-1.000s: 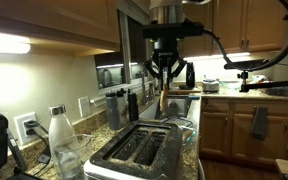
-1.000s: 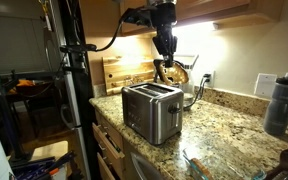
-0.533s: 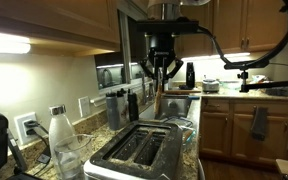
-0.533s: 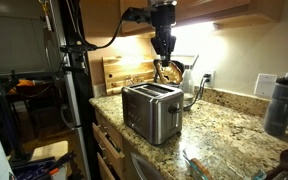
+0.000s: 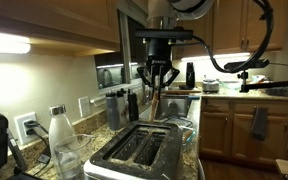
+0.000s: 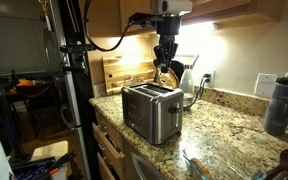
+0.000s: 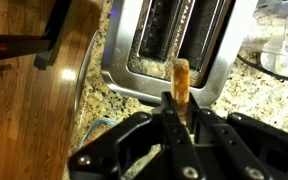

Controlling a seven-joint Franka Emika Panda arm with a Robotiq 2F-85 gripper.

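I will next move my gripper past the toaster's near rim, over the slot closer to the water bottle, and go down to let go of the toast (image 5: 157,103), as that slot is open.
My gripper (image 5: 157,89) hangs above the silver two-slot toaster (image 5: 142,150) and is shut on a slice of browned toast (image 5: 157,103) that points down from the jaws. In the wrist view the toast (image 7: 181,79) shows edge-on between the black fingers of the gripper (image 7: 174,106), over the near rim of the toaster (image 7: 222,62), whose two slots stand open and dark. In an exterior view the gripper (image 6: 167,63) holds the toast (image 6: 170,76) just above and behind the toaster (image 6: 152,112) on the granite counter.
A clear water bottle (image 5: 59,135) and a wall outlet (image 5: 27,126) stand beside the toaster. Wooden cutting boards (image 6: 125,74) lean on the back wall. A dark bottle (image 6: 277,103) stands at the counter's far end. Beside the counter edge lies wooden floor (image 7: 29,110).
The gripper has shifted a little sideways above the toaster with the toast still in it. The toaster and the other things have not moved.
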